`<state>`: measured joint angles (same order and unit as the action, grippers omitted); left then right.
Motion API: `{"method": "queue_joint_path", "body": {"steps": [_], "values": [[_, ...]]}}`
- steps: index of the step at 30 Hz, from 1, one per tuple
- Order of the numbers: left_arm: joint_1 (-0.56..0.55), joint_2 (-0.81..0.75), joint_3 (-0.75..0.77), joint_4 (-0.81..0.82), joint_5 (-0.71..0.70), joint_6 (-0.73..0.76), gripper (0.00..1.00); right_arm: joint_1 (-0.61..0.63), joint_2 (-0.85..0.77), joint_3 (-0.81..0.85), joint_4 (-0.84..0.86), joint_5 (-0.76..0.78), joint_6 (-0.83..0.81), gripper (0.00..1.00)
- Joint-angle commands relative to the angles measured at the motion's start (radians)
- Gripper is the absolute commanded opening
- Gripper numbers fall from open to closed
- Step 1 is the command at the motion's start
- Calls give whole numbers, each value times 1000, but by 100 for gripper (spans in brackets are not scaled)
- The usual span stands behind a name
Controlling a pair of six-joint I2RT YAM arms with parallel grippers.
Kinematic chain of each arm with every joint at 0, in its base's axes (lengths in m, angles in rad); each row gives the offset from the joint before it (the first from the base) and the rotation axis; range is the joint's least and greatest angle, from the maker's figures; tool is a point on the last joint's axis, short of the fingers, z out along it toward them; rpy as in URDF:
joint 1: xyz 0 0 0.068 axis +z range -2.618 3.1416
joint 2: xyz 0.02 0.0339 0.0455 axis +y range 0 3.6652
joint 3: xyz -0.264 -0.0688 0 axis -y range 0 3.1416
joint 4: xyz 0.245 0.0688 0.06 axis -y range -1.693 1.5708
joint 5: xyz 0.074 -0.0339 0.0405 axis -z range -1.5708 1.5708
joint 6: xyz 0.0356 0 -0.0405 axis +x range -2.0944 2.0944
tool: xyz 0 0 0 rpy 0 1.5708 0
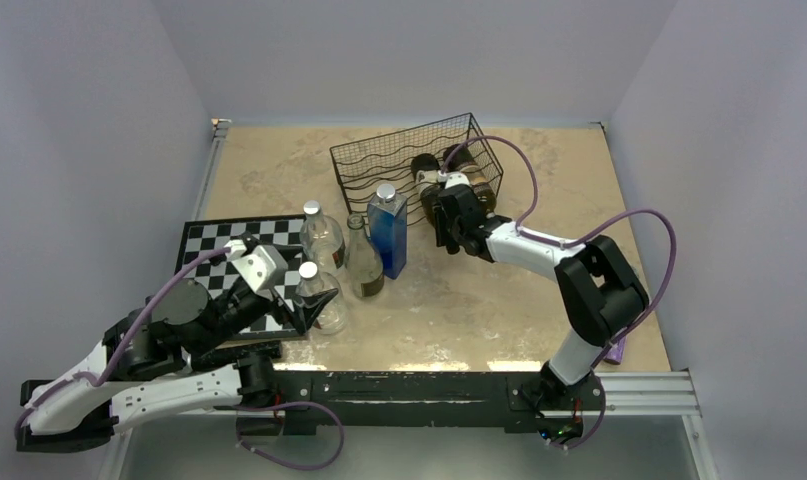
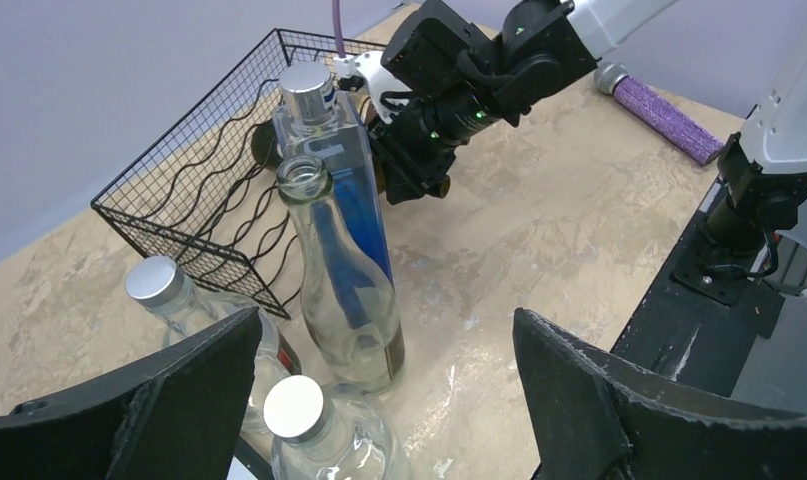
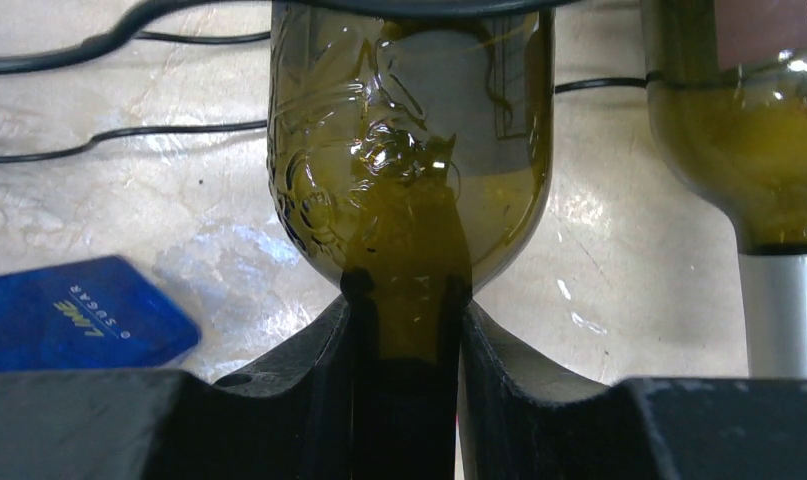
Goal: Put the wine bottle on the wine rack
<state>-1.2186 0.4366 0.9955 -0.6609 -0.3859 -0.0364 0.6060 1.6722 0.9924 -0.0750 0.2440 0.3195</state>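
Observation:
The bottle slides deeper next as my right gripper pushes outward, where the rack lies, and releases the bottle's neck. The bottle's body juts past the rack's front wire.
The black wire wine rack stands at the back of the table and also shows in the left wrist view. My right gripper is shut on the neck of a green wine bottle, whose body lies across the rack's wires; the right wrist view shows the gripper closed round the neck. The bottle shows dark inside the rack in the top view. My left gripper is open and empty, and in the top view it is beside a clear capped bottle.
A second green bottle lies in the rack to the right of the held one. A blue square bottle, a clear uncapped bottle and another clear capped bottle stand mid-table. A chessboard lies at the left.

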Motion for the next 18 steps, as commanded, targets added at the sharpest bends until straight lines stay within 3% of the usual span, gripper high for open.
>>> {"method": "queue_joint_path", "body": {"steps": [1,10,16,18], "values": [[-1,37,45,32,22,30,99,-27,-17,125,175,-11,-11,0],[-1,47,42,41,43,30,99,-73,44,172,168,-84,59,0],[-1,39,39,36,42,30,99,-84,89,244,37,-98,93,1],[-1,36,39,31,43,30,99,-84,98,258,13,-100,100,18]]}}
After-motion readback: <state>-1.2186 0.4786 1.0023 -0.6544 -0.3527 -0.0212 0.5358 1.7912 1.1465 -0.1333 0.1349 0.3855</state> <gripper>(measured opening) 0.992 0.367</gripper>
